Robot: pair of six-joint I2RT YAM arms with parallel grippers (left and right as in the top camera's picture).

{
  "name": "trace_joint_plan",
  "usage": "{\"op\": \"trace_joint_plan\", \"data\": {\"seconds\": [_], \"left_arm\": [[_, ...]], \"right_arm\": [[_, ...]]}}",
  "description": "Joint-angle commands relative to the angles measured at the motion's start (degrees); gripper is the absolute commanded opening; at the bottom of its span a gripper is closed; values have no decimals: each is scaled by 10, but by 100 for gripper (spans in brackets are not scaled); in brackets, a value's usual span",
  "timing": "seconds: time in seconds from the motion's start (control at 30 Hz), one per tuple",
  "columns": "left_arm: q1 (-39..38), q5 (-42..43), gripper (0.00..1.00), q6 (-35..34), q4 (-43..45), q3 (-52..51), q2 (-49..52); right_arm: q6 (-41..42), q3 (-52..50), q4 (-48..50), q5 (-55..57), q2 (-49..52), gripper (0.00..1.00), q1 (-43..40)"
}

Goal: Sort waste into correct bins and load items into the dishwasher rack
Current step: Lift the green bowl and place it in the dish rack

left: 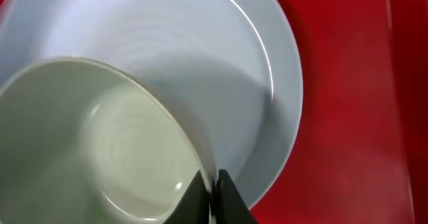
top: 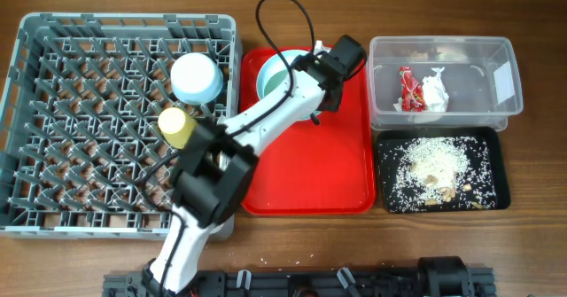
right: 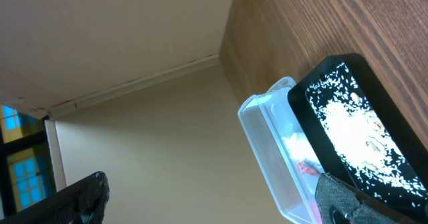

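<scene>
My left gripper lifts back to the left in the overhead view next, to release at the rack's near corner, clear of the yellow cup (top: 175, 127).
In the left wrist view my left gripper (left: 214, 198) is shut on the thin rim of a whitish-green round dish (left: 100, 137). That dish sits over the pale blue plate (left: 227, 43) on the red tray (left: 348, 117). From overhead the left arm hides most of the dish (top: 273, 77). In the grey dishwasher rack (top: 18, 111) are an upturned pale blue bowl (top: 197, 77) and a yellow cup (top: 175, 127). The napkin (top: 436, 91) and red wrapper (top: 408, 91) lie in the clear tub (top: 496, 66). The rice scraps (top: 434, 164) lie in the black tray (top: 500, 168). My right gripper (right: 214, 200) is wide open with nothing in it.
The red tray (top: 328, 173) lies between the rack and the two bins, its near half bare. The left arm (top: 257, 120) stretches across the rack's right edge. The right wrist view tilts up towards a beige wall, with the clear tub (right: 267, 144) and black tray (right: 314, 83) at its right.
</scene>
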Motion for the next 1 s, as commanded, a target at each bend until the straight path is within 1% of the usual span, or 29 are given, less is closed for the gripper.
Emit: {"op": "trace_joint_plan", "data": {"seconds": [0.0, 0.03, 0.07, 0.1, 0.17, 0.2, 0.23, 0.27, 0.3, 0.33, 0.37, 0.4, 0.47, 0.5, 0.6, 0.67, 0.7, 0.77, 0.8, 0.87, 0.97], "left_arm": [[2, 1, 4, -1, -63, 32, -193], [2, 3, 4, -1, -82, 32, -225], [10, 26, 4, -1, -133, 32, -287], [30, 82, 4, -1, -193, 32, -339], [80, 171, 4, 3, -291, 32, -396], [100, 190, 4, 4, -319, 32, -409], [148, 247, 4, 37, -365, 27, -433], [200, 313, 4, 75, -389, 19, -448], [232, 367, 4, 103, -400, 10, -454], [278, 442, 4, 146, -416, -13, -461], [305, 483, 4, 177, -428, -31, -463], [344, 547, 4, 227, -440, -65, -466], [420, 701, 4, 348, -461, -159, -467], [466, 771, 4, 412, -467, -235, -467], [551, 833, 4, 491, -450, -374, -467], [595, 843, 4, 498, -403, -450, -466], [625, 831, 4, 497, -363, -496, -463], [686, 782, 4, 496, -345, -521, -446], [700, 767, 4, 496, -344, -522, -441], [708, 745, 4, 496, -346, -523, -438], [708, 744, 5, 496, -343, -523, -438]], "right_arm": [[4, 1, 0, 8, 3, 100, 0], [4, 1, 0, 8, 3, 100, 0], [4, 1, 0, 8, 3, 100, 0], [4, 1, 0, 8, 3, 100, 0], [4, 1, 0, 8, 3, 100, 0], [4, 1, 0, 8, 3, 100, 0], [4, 1, 0, 8, 3, 100, 0], [4, 1, 0, 8, 3, 100, 0], [4, 1, 0, 8, 3, 100, 0], [4, 1, 0, 8, 3, 100, 0], [4, 1, 0, 8, 3, 100, 0], [4, 1, 0, 8, 3, 100, 0], [4, 1, 0, 8, 3, 100, 0], [4, 1, 0, 8, 3, 100, 0], [4, 1, 0, 8, 3, 100, 0], [4, 1, 0, 8, 3, 100, 0], [4, 1, 0, 8, 3, 100, 0], [4, 1, 0, 8, 3, 100, 0], [4, 1, 0, 8, 3, 100, 0], [4, 1, 0, 8, 3, 100, 0], [4, 1, 0, 8, 3, 100, 0]]}}
